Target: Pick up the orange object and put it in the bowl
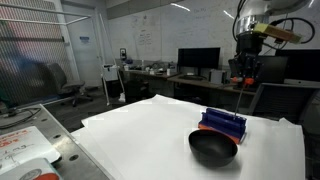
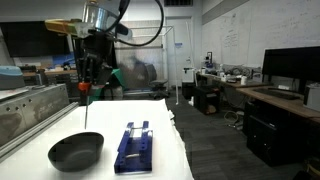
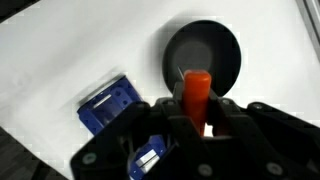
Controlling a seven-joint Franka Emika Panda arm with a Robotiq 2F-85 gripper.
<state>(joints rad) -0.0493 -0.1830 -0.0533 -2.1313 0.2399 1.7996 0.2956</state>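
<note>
My gripper should next move down toward the black bowl's opening [image 1: 213, 144] [image 3: 204, 52] to let go of the orange object inside, because the object still hangs high above the bowl's rim.
My gripper [image 3: 196, 118] is shut on the orange object [image 3: 195, 90], a screwdriver with an orange-red handle and a long thin shaft that points down. It is held high above the white table in both exterior views, where the gripper [image 1: 243, 72] [image 2: 85, 88] hangs well above the black bowl [image 1: 213, 148] [image 2: 76, 152]. The orange piece shows as a small spot at the fingertips [image 2: 84, 88]. In the wrist view the bowl [image 3: 215, 50] lies below, just beyond the held piece.
A blue ridged block [image 1: 222, 123] [image 2: 134, 146] [image 3: 108, 103] lies right beside the bowl on the white tabletop [image 1: 140, 130]. Desks, monitors and chairs stand in the background. A metal surface [image 2: 30, 105] borders the table.
</note>
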